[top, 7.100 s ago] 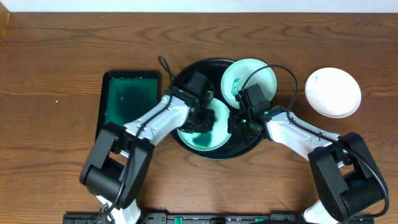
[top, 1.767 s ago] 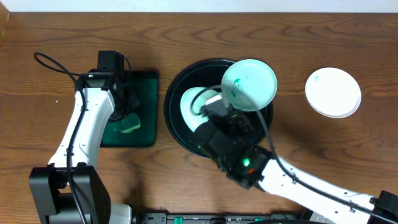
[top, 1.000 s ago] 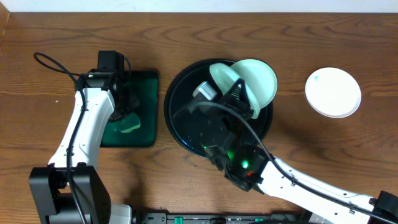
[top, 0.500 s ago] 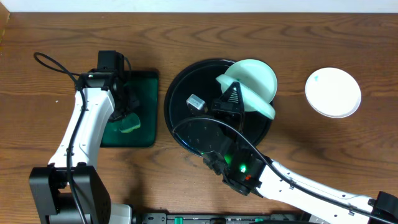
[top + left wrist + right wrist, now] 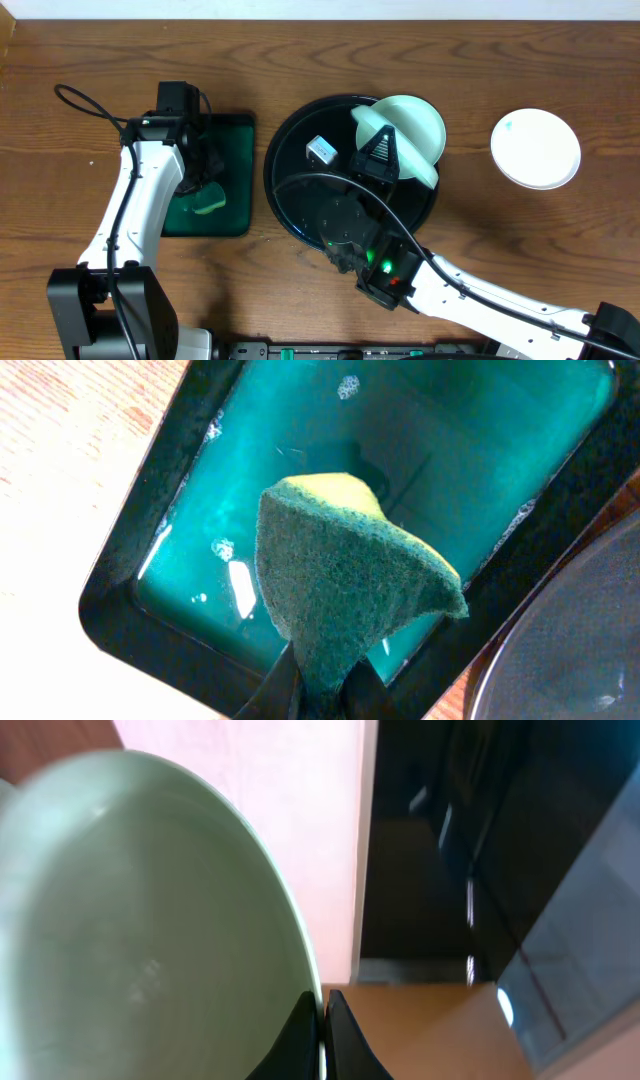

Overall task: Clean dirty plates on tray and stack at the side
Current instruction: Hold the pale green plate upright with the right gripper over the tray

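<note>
The right gripper should next swing over the white plate (image 5: 535,148), which lies to that gripper's right in the overhead view, and lower the mint plate flat.
The large round black tray (image 5: 290,165) lies mid-table. My right gripper (image 5: 386,140) is raised above it and shut on the rim of a pale-mint plate (image 5: 422,172), held tilted on edge. In the right wrist view the plate (image 5: 150,920) fills the left side, with the fingers (image 5: 322,1020) pinching its rim. A second pale-mint plate (image 5: 418,118) lies at the tray's upper right, partly hidden. A white plate (image 5: 535,148) sits on the table at the right. My left gripper (image 5: 203,192) is shut on a green sponge (image 5: 340,570).
The rectangular dark green tray (image 5: 235,150) holds teal liquid (image 5: 480,470) and lies left of the black tray, whose rim shows in the left wrist view (image 5: 580,650). My right arm (image 5: 440,290) crosses the table's front right. Bare wood lies between the tray and the white plate.
My right gripper has lifted the cleaned plate high off the black tray and tipped it on edge. My left gripper moved earlier with the sponge to the green tray and has stayed there.
</note>
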You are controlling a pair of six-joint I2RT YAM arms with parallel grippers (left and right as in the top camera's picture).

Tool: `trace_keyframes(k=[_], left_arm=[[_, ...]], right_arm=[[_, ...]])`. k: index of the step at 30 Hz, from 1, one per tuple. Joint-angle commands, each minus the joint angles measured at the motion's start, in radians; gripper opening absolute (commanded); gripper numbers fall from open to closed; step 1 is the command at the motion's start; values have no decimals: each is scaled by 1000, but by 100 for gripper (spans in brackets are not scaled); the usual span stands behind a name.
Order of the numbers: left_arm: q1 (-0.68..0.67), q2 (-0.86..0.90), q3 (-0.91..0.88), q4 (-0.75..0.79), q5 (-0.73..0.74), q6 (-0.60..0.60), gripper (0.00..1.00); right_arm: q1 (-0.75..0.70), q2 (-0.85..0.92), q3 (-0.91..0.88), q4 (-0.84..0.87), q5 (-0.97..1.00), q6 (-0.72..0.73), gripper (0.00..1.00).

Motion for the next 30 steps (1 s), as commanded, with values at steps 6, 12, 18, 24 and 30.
trace_keyframes(k=[6,12,18,24,30], left_arm=[[3,2,4,2,-1,17,7],[3,2,4,-1,-1,17,7],[3,2,3,-2,-1,17,7],[3,2,3,-1,-1,18,7],[3,2,3,6,-1,18,7]], right_arm=[[-8,13,12,20,62,188,1],[1,25,11,20,97,236,1],[-18,27,12,23,107,233,1],[-2,30,11,22,144,244,1],[-51,40,10,13,140,685,1]])
